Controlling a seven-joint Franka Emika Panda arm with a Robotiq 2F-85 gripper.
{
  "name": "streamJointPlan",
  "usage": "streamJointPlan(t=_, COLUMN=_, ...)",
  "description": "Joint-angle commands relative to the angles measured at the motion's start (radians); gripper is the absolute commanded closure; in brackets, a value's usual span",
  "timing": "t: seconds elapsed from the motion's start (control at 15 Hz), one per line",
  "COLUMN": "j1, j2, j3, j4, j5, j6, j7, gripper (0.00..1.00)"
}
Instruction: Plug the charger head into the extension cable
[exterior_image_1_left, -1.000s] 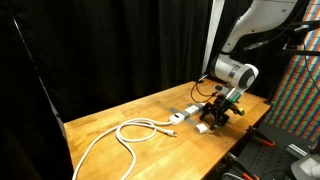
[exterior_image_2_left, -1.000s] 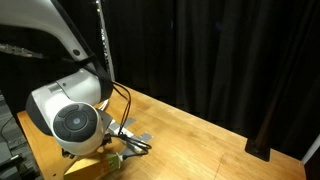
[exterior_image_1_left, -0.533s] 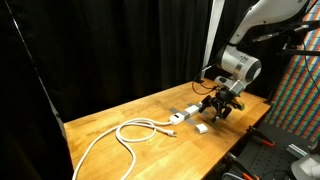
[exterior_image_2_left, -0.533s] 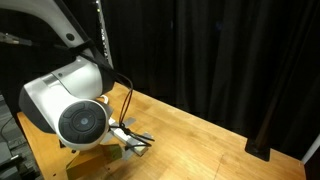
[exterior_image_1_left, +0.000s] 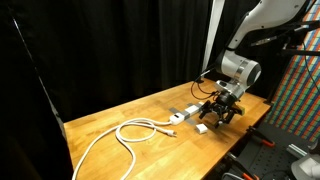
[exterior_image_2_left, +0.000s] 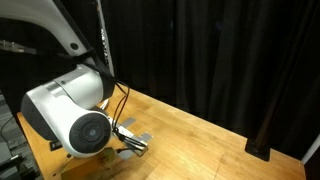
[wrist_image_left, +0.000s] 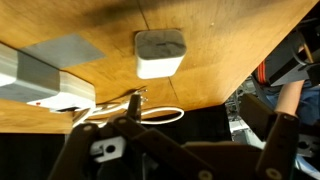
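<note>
My gripper moves outward and lowers over the white charger head (exterior_image_1_left: 202, 128) (wrist_image_left: 160, 54) next, because the charger head still lies ahead of and below the open fingers.
The charger head (exterior_image_1_left: 202, 128) is a small white block lying on the wooden table (exterior_image_1_left: 110, 115), just in front of the extension cable (exterior_image_1_left: 183, 115), a white power strip whose thick cord (exterior_image_1_left: 120, 135) loops away across the table. My gripper (exterior_image_1_left: 218, 112) hangs open just above and beside the charger head, holding nothing. In the wrist view the charger head (wrist_image_left: 159, 53) lies on the wood ahead of the open gripper (wrist_image_left: 190, 150), with the extension cable (wrist_image_left: 40, 75) off to the side. My arm's wrist hides the charger head in an exterior view, where the gripper (exterior_image_2_left: 133, 147) shows low over the table.
Black curtains (exterior_image_1_left: 120, 50) close off the back of the table. The table's edge (exterior_image_1_left: 215, 150) runs close to the charger head, with dark equipment (exterior_image_1_left: 268, 150) and a colourful panel (exterior_image_1_left: 300, 95) beyond it.
The wrist has turned and shifted slightly above the charger head. The jaws have stayed open, and the charger head and power strip have not moved.
</note>
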Motion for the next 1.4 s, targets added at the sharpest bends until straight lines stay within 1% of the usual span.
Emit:
streamJointPlan(t=0.0, j1=0.0, j2=0.055, j3=0.016, j4=0.03, j5=0.046, j6=-0.001, j7=-0.035, gripper=0.0)
streamJointPlan(t=0.07, j1=0.001, j2=0.065, j3=0.021, j4=0.035, j5=0.063, j6=0.001, j7=-0.035, gripper=0.0)
streamJointPlan(t=0.13, j1=-0.037, j2=0.072, j3=0.066, j4=0.042, j5=0.087, j6=0.022, j7=-0.035, gripper=0.0)
streamJointPlan(t=0.27, j1=-0.048, j2=0.089, j3=0.095, j4=0.058, j5=0.146, j6=0.045, j7=-0.035, gripper=0.0)
streamJointPlan(t=0.47, j1=-0.062, j2=0.117, j3=0.128, j4=0.084, j5=0.183, j6=0.071, j7=-0.035, gripper=0.0)
streamJointPlan(t=0.8, j1=-0.089, j2=0.158, j3=0.158, j4=0.118, j5=0.21, j6=0.131, j7=-0.037, gripper=0.0)
streamJointPlan(t=1.13, j1=-0.124, j2=0.182, j3=0.189, j4=0.131, j5=0.199, j6=0.186, j7=-0.037, gripper=0.01)
streamJointPlan(t=1.2, j1=-0.128, j2=0.185, j3=0.194, j4=0.13, j5=0.196, j6=0.197, j7=-0.036, gripper=0.25)
streamJointPlan(t=1.27, j1=-0.135, j2=0.182, j3=0.202, j4=0.128, j5=0.195, j6=0.202, j7=-0.036, gripper=0.25)
streamJointPlan(t=1.33, j1=-0.142, j2=0.18, j3=0.209, j4=0.129, j5=0.192, j6=0.207, j7=-0.036, gripper=0.3)
